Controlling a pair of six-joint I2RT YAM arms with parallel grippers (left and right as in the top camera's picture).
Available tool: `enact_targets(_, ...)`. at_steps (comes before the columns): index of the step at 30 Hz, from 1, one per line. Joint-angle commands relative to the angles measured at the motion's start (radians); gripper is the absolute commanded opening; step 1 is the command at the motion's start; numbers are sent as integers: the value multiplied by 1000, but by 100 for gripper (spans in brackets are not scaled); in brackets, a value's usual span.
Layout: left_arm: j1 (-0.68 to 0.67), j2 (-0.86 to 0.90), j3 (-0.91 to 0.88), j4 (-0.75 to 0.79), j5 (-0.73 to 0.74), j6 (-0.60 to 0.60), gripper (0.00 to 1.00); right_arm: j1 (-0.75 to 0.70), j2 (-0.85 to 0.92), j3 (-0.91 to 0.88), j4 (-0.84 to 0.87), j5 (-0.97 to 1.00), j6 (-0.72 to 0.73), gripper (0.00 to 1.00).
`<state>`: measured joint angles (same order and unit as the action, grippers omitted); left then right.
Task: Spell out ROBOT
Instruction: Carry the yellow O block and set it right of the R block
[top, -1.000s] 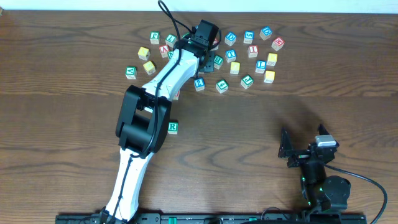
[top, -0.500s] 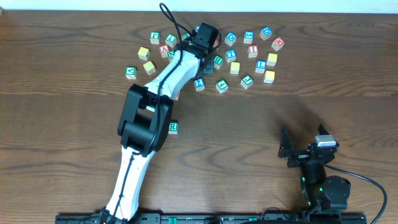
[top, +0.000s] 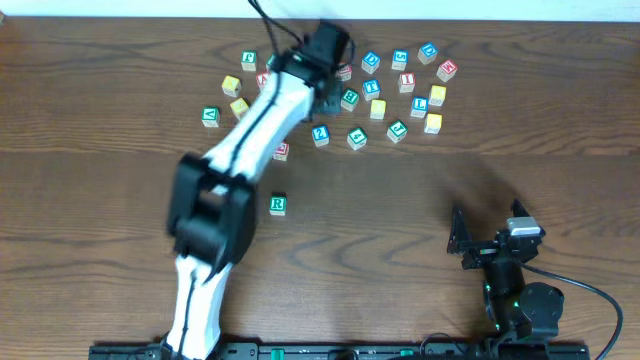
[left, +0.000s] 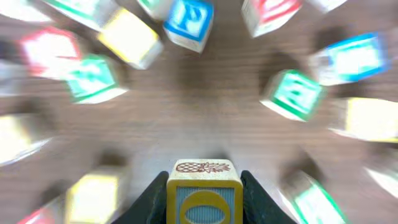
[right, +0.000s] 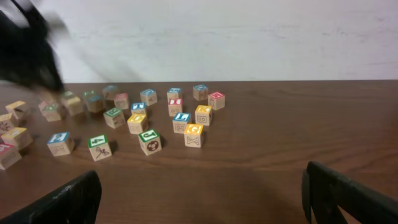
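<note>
The robot should next draw its left gripper back and down to the bare wood (top: 302, 204) beside the R block, just to the right of it, as O comes after R.
My left gripper (left: 204, 202) is shut on an O block (left: 204, 198), yellow-framed with a blue face and a pineapple on its top side. It holds the block above the cluster of letter blocks at the far middle of the table; the gripper (top: 328, 62) shows blurred in the overhead view. A green R block (top: 278, 204) stands alone on the table nearer the front. My right gripper (right: 199, 193) is open and empty, high over bare wood at the front right (top: 480, 245).
Many letter blocks lie scattered at the far side, among them a blue P block (left: 188, 22), a green one (left: 292, 93) and a yellow one (left: 129, 37). A white wall (right: 249, 31) runs behind the table.
My left arm has swung to the left and lifted with the O block in its jaws; it is motion-blurred now. The right arm has not moved.
</note>
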<state>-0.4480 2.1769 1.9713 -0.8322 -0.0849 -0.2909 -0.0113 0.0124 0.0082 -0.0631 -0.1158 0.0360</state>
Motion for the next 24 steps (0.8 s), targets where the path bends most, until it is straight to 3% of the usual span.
enact_targets(1, -10, -222, 21, -107, -13, -23, 21, 4, -6, -3, -4, 1, -15, 99)
enact_targets(6, -31, -327, 19, -356, -13, -89, 21, 4, -6, -3, -4, 1, -15, 99)
enact_targets(11, -63, -327, -68, -471, -11, -136, 19, 4, -6, -3, -4, 1, -15, 99)
enact_targets(17, -98, -327, -305, -391, -5, -195, 19, 4, -6, -3, -4, 1, -15, 99)
enact_targets(24, -123, -327, -582, -156, 31, -205, 19, 4, -6, -3, -4, 1, -15, 99)
